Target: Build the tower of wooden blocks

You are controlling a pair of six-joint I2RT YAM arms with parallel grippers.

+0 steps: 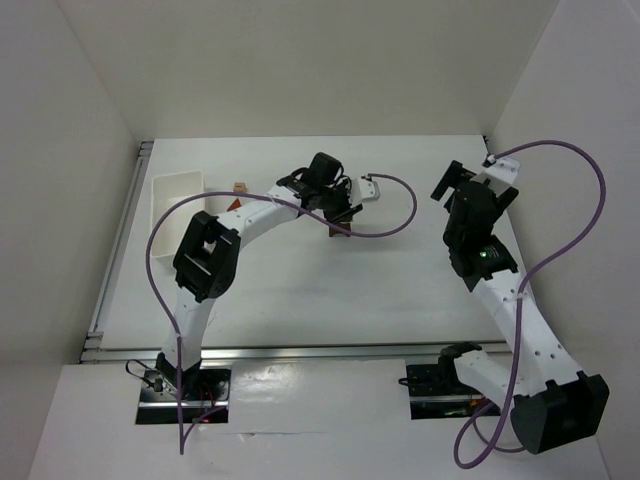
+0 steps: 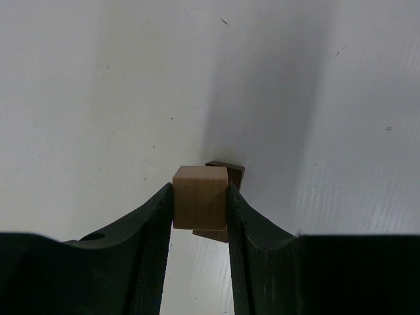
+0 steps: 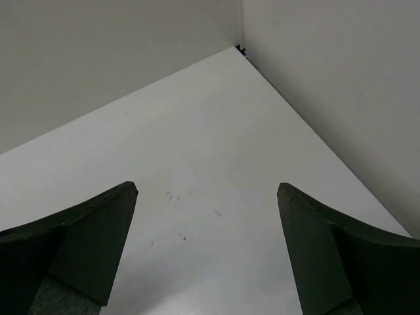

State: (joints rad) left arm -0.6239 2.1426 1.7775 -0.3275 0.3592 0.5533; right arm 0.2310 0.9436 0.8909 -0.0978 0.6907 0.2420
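Note:
I should turn my left gripper a little and move it down to release the tan cube (image 2: 199, 190) onto the dark brown piece (image 2: 233, 174), because that piece lies at a slant below the gripper.
My left gripper (image 2: 201, 205) is shut on a light tan cube (image 2: 199, 190), gripped by its two sides. The cube is right over a dark brown piece (image 2: 230, 172), which shows behind and under it; I cannot tell if they touch. In the top view the left gripper (image 1: 337, 216) is near the table's middle back, with the dark brown piece (image 1: 338, 233) just below it. My right gripper (image 3: 207, 197) is open and empty above bare table, at the right back in the top view (image 1: 448, 186). A small reddish-tan block (image 1: 240, 188) lies beside the tray.
A white rectangular tray (image 1: 176, 196) stands at the back left, partly hidden by the left arm's cable. White walls close in the table on the left, back and right. The right wrist view shows the table's far right corner (image 3: 240, 50).

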